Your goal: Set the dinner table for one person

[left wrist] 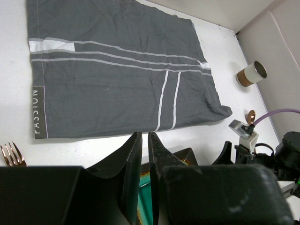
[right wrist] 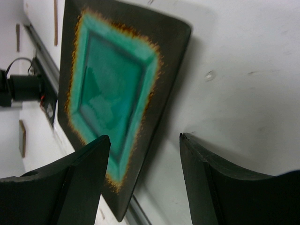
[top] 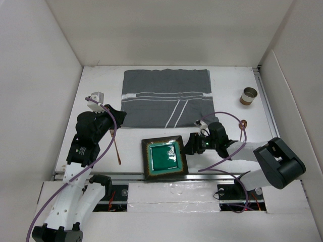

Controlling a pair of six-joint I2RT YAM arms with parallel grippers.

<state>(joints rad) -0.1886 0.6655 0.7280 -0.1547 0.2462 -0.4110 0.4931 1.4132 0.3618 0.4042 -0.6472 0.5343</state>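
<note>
The plate's rim slants between my fingers, so my right gripper will next turn and slide to the left in the top view onto the plate's nearest rim (top: 181, 153) (right wrist: 142, 153).
On the white dinner table (top: 227, 80) a square plate (top: 164, 157) with a dark rim and teal middle lies near the front edge. My right gripper (top: 194, 144) stands open at its right side. In the right wrist view the plate's (right wrist: 117, 79) right rim lies between the spread jaws of that gripper (right wrist: 145, 140), which hold nothing. My left gripper (top: 121, 115) hovers over the grey striped cloth's (top: 166, 96) near left corner. Its jaws (left wrist: 144, 134) are only a slit apart and empty. A copper fork (top: 117, 148) lies left of the plate.
A copper spoon (top: 244, 123) lies behind my right arm. A small cup (top: 248, 96) stands upright at the back right. White walls close in the table on three sides. A metal rail (top: 151, 177) runs along the near edge.
</note>
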